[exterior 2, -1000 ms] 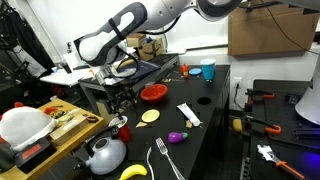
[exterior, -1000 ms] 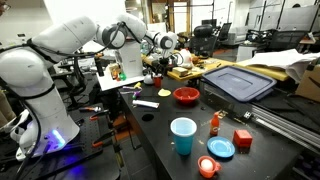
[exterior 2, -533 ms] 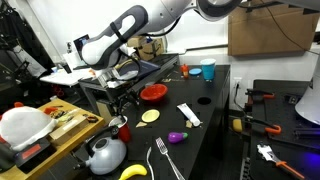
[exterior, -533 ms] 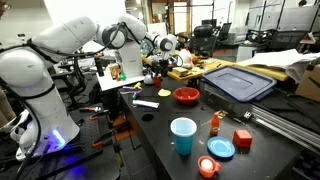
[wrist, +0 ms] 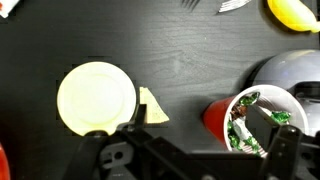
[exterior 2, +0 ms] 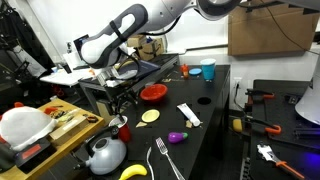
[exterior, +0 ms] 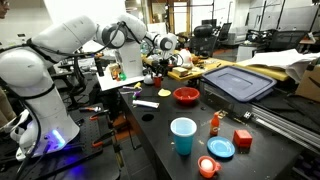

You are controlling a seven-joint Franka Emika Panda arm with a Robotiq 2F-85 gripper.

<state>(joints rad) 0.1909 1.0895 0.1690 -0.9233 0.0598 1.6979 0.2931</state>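
Observation:
I will keep my gripper low next and close its fingers onto the red cup's rim facing the yellow wedge (wrist: pixel 152 107), since that rim is between its open fingers.
In the wrist view my gripper (wrist: pixel 205 125) is open and low over a black table. Its right finger reaches over the mouth of a red cup (wrist: pixel 218 118) filled with green-wrapped candies (wrist: pixel 250 120). Its left finger is beside a small yellow wedge (wrist: pixel 152 107) and a pale yellow round disc (wrist: pixel 95 98). In an exterior view the gripper (exterior 2: pixel 118 106) hangs just above the red cup (exterior 2: pixel 121 128) next to a grey kettle (exterior 2: pixel 105 153). In an exterior view the gripper (exterior: pixel 152 70) is at the table's far end, where the cup shows just below it.
A banana (exterior 2: pixel 133 172), fork (exterior 2: pixel 165 160), purple eggplant (exterior 2: pixel 177 136), white bar (exterior 2: pixel 188 115), red bowl (exterior 2: pixel 153 93) and blue cup (exterior 2: pixel 208 70) lie on the table. A grey lid (exterior: pixel 238 80), blue plate (exterior: pixel 221 148) and red block (exterior: pixel 242 138) are near the other end.

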